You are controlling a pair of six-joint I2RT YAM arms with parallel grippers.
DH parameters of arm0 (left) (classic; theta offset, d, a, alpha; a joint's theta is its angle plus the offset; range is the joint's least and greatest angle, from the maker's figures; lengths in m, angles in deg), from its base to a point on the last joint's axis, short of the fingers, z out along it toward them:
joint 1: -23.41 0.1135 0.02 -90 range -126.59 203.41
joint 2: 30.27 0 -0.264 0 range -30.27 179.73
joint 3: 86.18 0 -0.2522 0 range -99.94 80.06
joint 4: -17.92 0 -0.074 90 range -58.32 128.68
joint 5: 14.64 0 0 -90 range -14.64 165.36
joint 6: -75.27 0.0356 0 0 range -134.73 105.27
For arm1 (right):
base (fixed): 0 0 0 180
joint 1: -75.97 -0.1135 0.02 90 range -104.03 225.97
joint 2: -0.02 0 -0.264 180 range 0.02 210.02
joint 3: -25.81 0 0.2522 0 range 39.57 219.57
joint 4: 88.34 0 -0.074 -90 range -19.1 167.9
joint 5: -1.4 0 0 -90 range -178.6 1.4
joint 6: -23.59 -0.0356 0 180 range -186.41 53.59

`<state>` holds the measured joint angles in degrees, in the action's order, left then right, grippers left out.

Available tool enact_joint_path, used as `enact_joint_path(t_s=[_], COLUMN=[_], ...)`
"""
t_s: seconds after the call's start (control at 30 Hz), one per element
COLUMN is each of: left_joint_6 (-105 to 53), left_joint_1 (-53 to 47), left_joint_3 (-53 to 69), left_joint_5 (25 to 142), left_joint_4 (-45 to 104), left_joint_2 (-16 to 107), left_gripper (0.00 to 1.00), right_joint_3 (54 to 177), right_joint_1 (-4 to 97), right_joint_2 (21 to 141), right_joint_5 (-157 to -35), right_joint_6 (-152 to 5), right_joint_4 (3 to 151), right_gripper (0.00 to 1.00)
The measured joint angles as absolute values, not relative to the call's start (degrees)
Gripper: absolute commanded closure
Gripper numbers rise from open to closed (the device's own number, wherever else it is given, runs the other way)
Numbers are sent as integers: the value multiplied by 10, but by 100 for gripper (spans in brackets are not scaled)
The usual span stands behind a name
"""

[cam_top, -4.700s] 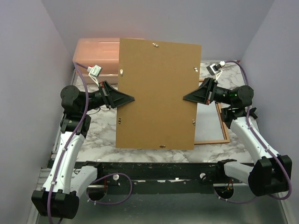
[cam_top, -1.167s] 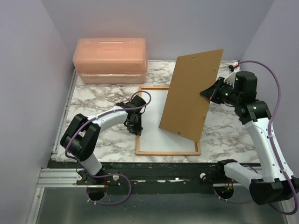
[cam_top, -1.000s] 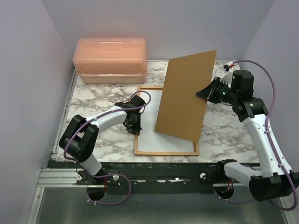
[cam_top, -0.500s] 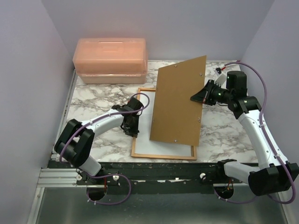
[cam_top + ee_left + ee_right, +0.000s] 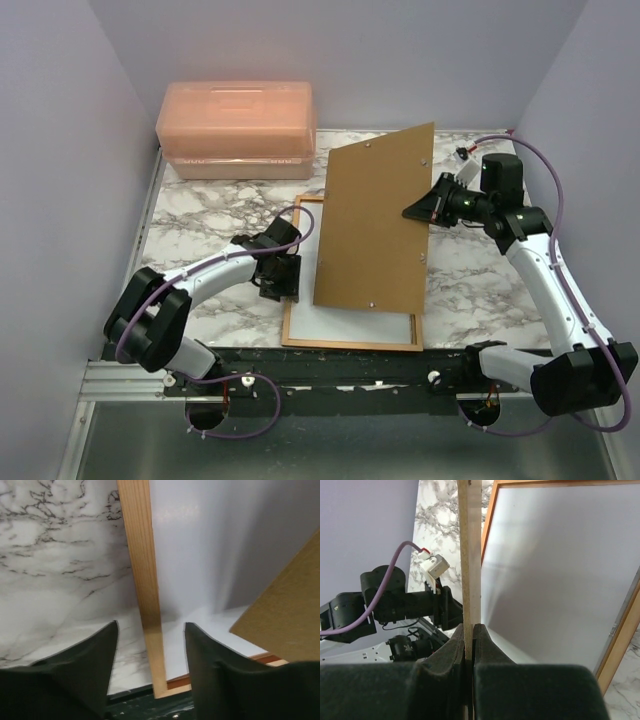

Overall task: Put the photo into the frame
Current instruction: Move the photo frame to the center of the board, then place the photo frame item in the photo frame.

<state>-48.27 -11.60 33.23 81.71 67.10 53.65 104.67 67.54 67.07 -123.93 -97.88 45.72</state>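
Note:
My right gripper will next lower to its left in the top view, toward the photo-filled opening point(image 5: 350, 322) point(image 5: 557, 572) below it, flatten the tilted board, and let go.
The frame point(image 5: 350, 346) lies flat on the marble, its wood-coloured back up. The photo point(image 5: 352, 325) fills its opening, white back showing. My left gripper point(image 5: 284, 284) is low over the frame's left rail point(image 5: 142, 580). Its fingers point(image 5: 80, 670) stand open on either side of that rail without touching it, with the photo point(image 5: 200, 555) to their right. My right gripper point(image 5: 408, 212) is shut on the edge of the brown backing board point(image 5: 370, 230), which tilts over the frame. In the right wrist view, the pads of the right gripper point(image 5: 471, 630) pinch the board's edge point(image 5: 471, 555) above the photo point(image 5: 555, 570).
A translucent orange box point(image 5: 237, 128) stands at the back left against the wall. Lavender walls close in left, right and behind. A black rail point(image 5: 350, 366) runs along the table's near edge, just below the frame's bottom rail.
The right arm has swung the board left and lower over the frame. The left gripper drew the frame toward the near edge, then its jaws widened off the rail.

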Motion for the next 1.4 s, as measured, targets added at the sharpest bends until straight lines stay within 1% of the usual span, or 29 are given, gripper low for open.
enact_joint_path(t_s=[0.07,0.1,0.27,0.47,0.67,0.77,1.07,1.27,1.4], left_joint_6=[-493,-492,-495,-499,-507,-510,-504,-503,-506], left_joint_1=[-116,-116,-105,-50,14,35,55,55,55], left_joint_3=[332,331,329,339,400,423,434,434,434], left_joint_5=[821,822,842,899,973,991,988,986,987], left_joint_4=[671,671,667,635,588,579,573,542,522], left_joint_2=[526,521,478,428,403,403,425,468,495], left_gripper=[26,26,25,28,36,42,59,66,68], right_joint_3=[1044,1041,1029,996,965,951,930,927,926], right_joint_1=[675,675,675,676,676,677,679,679,681], right_joint_2=[671,671,675,682,714,732,771,788,801], right_joint_5=[-1242,-1243,-1255,-1274,-1309,-1330,-1362,-1367,-1367], right_joint_6=[-979,-979,-979,-985,-1003,-1014,-1026,-1026,-1026], right_joint_4=[457,458,464,479,504,521,550,560,561], right_gripper=[100,100,100,100,99,100,99,100,100])
